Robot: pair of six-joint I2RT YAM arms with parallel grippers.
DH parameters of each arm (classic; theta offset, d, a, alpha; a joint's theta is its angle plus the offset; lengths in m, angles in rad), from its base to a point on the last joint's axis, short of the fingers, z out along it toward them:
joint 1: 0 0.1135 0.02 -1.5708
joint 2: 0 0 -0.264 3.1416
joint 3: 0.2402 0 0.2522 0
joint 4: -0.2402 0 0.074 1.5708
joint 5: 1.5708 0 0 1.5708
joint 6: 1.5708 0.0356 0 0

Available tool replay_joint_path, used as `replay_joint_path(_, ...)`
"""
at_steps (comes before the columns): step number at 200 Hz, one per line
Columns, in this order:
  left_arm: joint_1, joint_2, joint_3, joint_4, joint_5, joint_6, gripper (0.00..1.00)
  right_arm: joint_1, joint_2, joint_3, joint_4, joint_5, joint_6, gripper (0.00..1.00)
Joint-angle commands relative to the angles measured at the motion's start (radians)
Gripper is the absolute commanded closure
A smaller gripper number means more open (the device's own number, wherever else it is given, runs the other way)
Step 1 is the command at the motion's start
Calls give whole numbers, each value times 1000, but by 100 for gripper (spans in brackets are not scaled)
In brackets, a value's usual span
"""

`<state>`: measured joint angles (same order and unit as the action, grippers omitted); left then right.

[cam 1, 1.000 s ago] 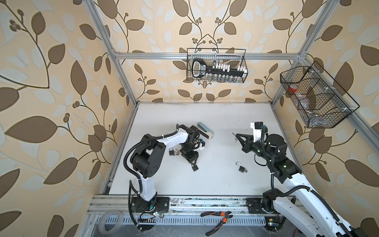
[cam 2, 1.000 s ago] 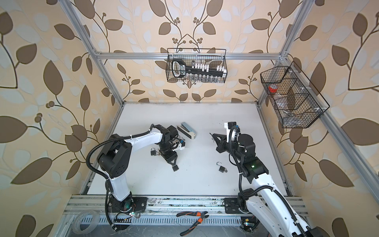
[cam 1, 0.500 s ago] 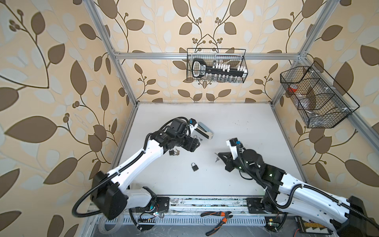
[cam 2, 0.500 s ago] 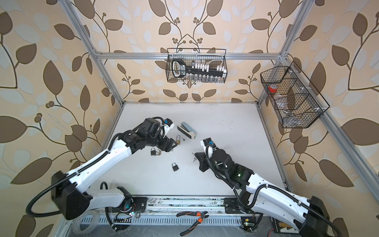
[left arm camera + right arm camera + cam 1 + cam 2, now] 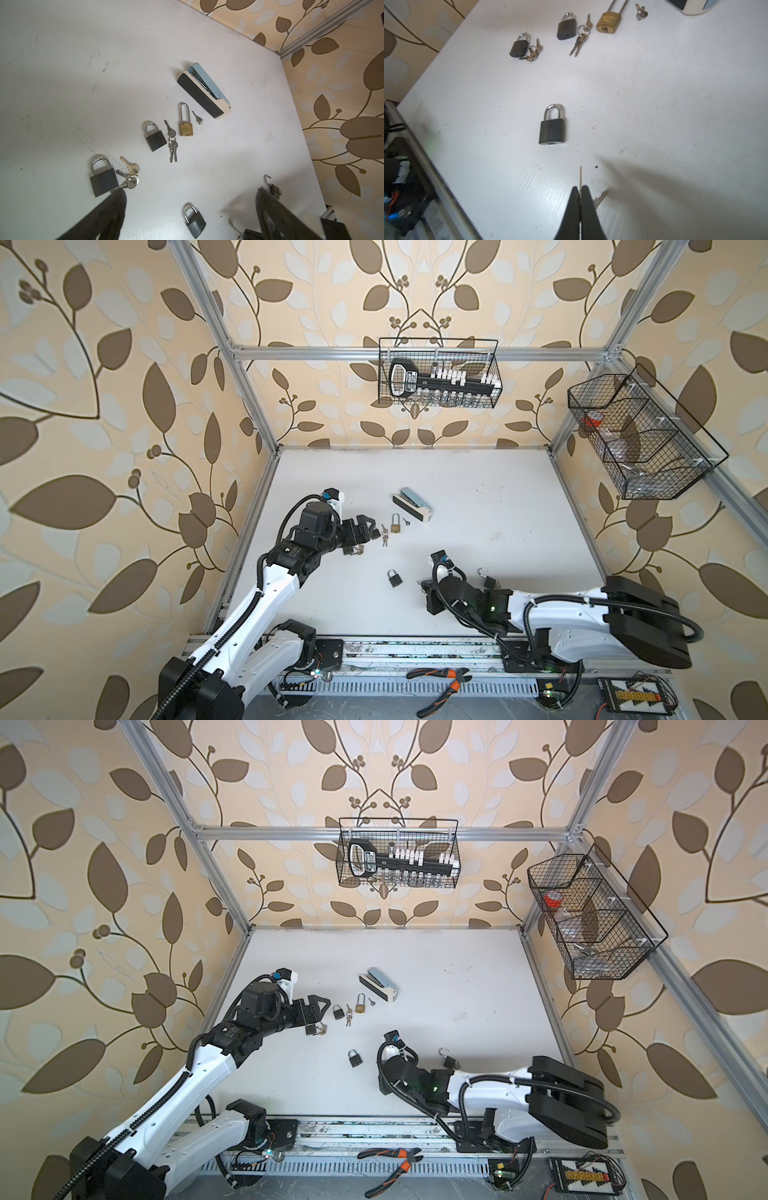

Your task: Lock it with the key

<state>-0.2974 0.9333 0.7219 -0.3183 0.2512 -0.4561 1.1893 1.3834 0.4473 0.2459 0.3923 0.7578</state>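
The bare tabletop [image 5: 411, 577] [image 5: 585, 145] beside the black padlock's body is free, so my right gripper should next move outward and down toward the padlock and let go of the key on that spot.
A black padlock [image 5: 395, 578] [image 5: 354, 1058] [image 5: 552, 129] [image 5: 195, 224] lies flat mid-table with its shackle closed. My right gripper [image 5: 580, 187] [image 5: 426, 593] [image 5: 385, 1079] sits just right of it, low over the table, shut on a key [image 5: 580, 176]. The blade sticks out edge-on toward the padlock's keyhole end, and a second key [image 5: 601, 197] hangs beside the fingers. My left gripper [image 5: 190, 190] [image 5: 365, 531] [image 5: 322, 1006] stands wide open and empty at the left, beside another black padlock with keys [image 5: 102, 180] [image 5: 311, 1028].
A small padlock with an open shackle [image 5: 486, 578] [image 5: 273, 188] lies behind the right arm. A third black padlock [image 5: 154, 138], a key bunch [image 5: 172, 143], a brass padlock [image 5: 185, 126] [image 5: 396, 524], a small key [image 5: 197, 118] and a stapler [image 5: 411, 504] [image 5: 203, 91] lie further back.
The left gripper has opened wide and drawn back to the left, away from the middle padlock. The right arm has sunk toward the front, still shut on the key.
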Motion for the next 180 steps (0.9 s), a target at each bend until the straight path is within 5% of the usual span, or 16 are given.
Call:
replay_joint_path(1,1,-31,-11,39,30,-34,3,2,64,37,103,70,45,100)
replay_joint_path(108,1,-16,8,28,66,-21,5,-63,273,166,155,15,-40,100)
replay_joint_path(161,-5,-11,11,30,79,-7,1,-64,150,134,178,-9,-113,47)
replay_joint_path(180,-51,3,11,34,56,4,1,-78,31,118,37,60,-127,42)
